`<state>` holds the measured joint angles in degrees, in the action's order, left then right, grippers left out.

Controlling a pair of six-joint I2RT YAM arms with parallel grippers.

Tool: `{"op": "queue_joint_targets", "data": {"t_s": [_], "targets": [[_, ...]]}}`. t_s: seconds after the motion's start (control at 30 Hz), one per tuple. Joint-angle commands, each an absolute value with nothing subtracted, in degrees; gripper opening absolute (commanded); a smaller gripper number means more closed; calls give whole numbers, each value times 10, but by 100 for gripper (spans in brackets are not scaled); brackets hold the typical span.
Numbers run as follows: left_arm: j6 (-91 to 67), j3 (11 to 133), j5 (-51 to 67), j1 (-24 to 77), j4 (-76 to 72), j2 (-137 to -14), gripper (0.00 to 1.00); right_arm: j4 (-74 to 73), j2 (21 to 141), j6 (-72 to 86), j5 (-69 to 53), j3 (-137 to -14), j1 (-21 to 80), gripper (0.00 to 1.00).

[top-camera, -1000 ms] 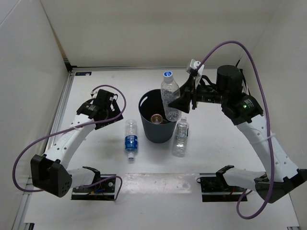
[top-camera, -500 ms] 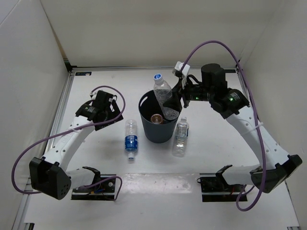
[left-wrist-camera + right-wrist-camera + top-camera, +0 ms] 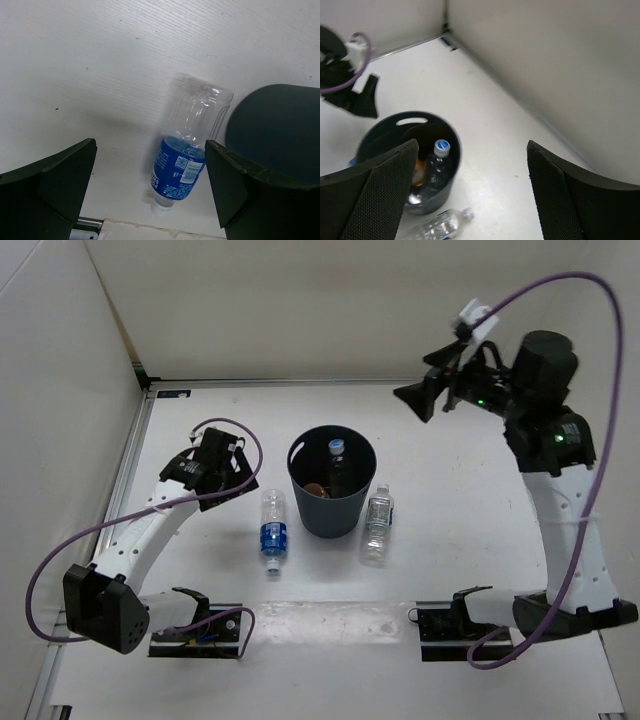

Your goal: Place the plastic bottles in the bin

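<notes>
The blue-label bottle's clear end (image 3: 273, 505) (image 3: 200, 107) lies below my left gripper, toward the right in the top view, so my left gripper moves down and that way onto it next.
The dark grey-blue bin (image 3: 330, 522) stands mid-table. Inside it a clear bottle with a blue cap (image 3: 337, 464) leans upright beside the short orange bottle (image 3: 315, 489); the right wrist view shows both, the clear one (image 3: 434, 169) and the orange one (image 3: 422, 169). A blue-label bottle (image 3: 272, 530) lies left of the bin, and a grey-label clear bottle (image 3: 376, 524) lies to its right. My left gripper (image 3: 228, 483) hovers open above the blue-label bottle (image 3: 186, 161). High at the back right, my right gripper (image 3: 421, 400) is open and empty.
White walls close in the table at the left, back and right. The arm bases and their mounts (image 3: 195, 625) sit at the near edge. A purple cable (image 3: 560, 285) loops above the right arm. The bin's wall (image 3: 280, 125) shows close beside the left gripper's right finger.
The right gripper opened and let the clear bottle drop into the bin, then rose and pulled back to the right. The left arm stayed still.
</notes>
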<state>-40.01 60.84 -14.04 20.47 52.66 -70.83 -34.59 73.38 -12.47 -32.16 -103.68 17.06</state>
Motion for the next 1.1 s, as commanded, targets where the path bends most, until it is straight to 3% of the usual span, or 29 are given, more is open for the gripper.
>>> {"op": "queue_joint_targets", "data": {"t_s": [0.0,0.23,0.47,1.07], "targets": [[-397,603,-131,206,492,-700,100,-354,697,-114,-341,-1037,106,90],[-398,592,-106,215,493,-704,100,-431,625,-75,-337,-920,76,90],[-382,554,-44,220,443,-691,100,-401,595,13,-345,-842,47,90],[-367,548,-31,267,401,-808,100,-403,569,78,-358,-770,-27,90]]}}
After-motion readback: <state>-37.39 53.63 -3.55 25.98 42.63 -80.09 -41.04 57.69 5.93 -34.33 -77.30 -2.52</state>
